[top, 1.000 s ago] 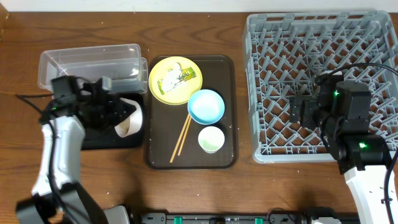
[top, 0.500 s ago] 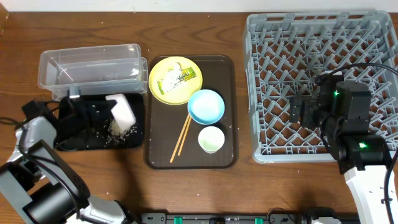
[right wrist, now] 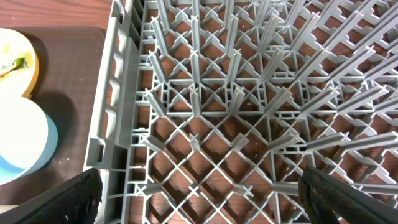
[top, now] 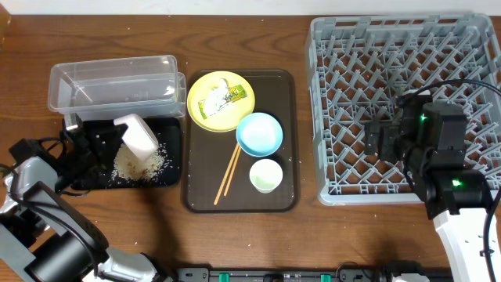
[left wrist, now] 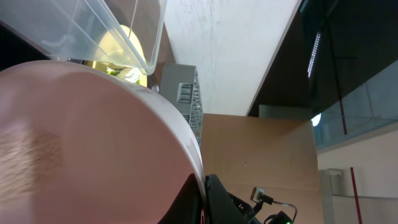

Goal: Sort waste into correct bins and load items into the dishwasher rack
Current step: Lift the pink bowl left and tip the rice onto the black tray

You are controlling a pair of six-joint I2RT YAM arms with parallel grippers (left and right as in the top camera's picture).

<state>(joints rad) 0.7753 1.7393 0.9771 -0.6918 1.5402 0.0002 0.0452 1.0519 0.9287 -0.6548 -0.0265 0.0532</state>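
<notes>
Next, my left gripper swings down toward the right in the overhead view, bowl turning upright, and releases it beside the chopsticks, where the serving tray lies bare.
The white bowl (top: 138,135) hangs tipped on its side over the black tray (top: 172,177), and my left gripper (top: 116,141) is shut on its rim. Loose rice (top: 139,163) lies in the tray under it. In the left wrist view the bowl (left wrist: 93,137) fills the lower left of the frame, its rim pinched by the gripper (left wrist: 204,198). The yellow plate (top: 200,113) carries the snack wrapper (top: 219,98). Close by are the light blue bowl (top: 259,134), the small cup (top: 265,175) and the chopsticks (top: 228,174). My right gripper (top: 383,139) (right wrist: 208,196) stands open and empty over the dishwasher rack (top: 407,63) (right wrist: 249,93).
The clear tub (top: 109,78) sits just behind the black tray. A dark brown serving tray (top: 283,94) holds the plate, blue bowl, cup and chopsticks, between the bins and the rack. The left arm comes in from the table's left edge.
The left arm has swung out to the left and turned the white bowl over. Rice that was in the bowl now lies in the black tray. The right arm has not moved.
</notes>
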